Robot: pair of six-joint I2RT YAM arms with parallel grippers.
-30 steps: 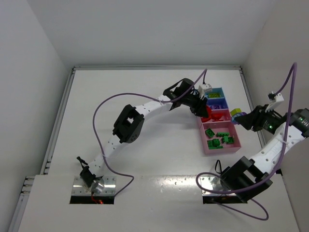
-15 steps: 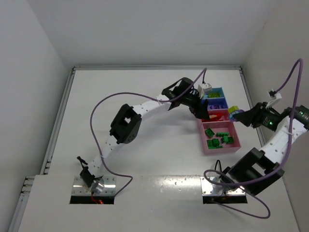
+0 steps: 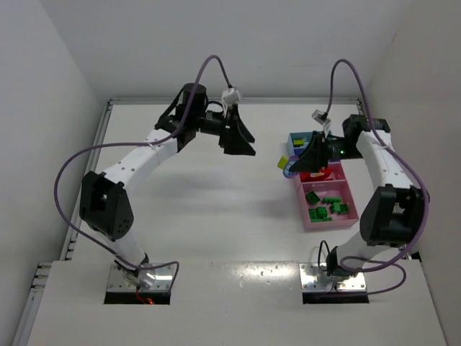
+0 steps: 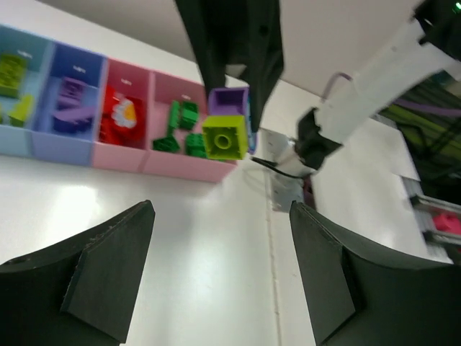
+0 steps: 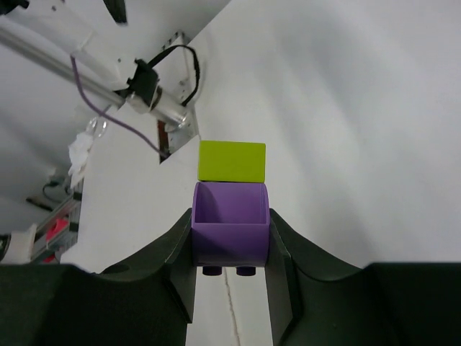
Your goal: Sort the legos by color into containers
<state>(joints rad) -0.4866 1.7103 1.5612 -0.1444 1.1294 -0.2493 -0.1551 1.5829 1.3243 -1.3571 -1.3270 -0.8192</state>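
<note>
I need to move my left gripper to the right in the top view next. Then it needs to go around the yellow-green lego point(image 5: 232, 161) that sticks out past my right gripper's fingers.
My right gripper point(image 5: 230, 218) is shut on a purple lego point(image 5: 230, 229) with a yellow-green lego point(image 5: 232, 161) stuck to its far end. In the top view this pair point(image 3: 284, 163) hangs just left of the containers, held by the right gripper point(image 3: 294, 166). My left gripper point(image 3: 245, 144) is open and empty, left of the pair and pointing at it. Its wrist view shows the held pair point(image 4: 226, 134) in front of the row: a blue tray point(image 4: 29, 137) with yellow-green bricks, a blue one point(image 4: 90, 108) with purple, a pink tray point(image 4: 115, 160) with red, and a pink one point(image 4: 209, 169) with green legos point(image 4: 180, 126).
The trays point(image 3: 328, 222) stand in a row at the table's right side, near the right wall. Purple cables loop above both arms. The left arm's base point(image 3: 140, 277) and the right arm's base point(image 3: 335, 277) sit at the near edge.
The left gripper has opened and drawn back from the red tray to the back middle. The right gripper has swung left from the right wall with the brick pair.
</note>
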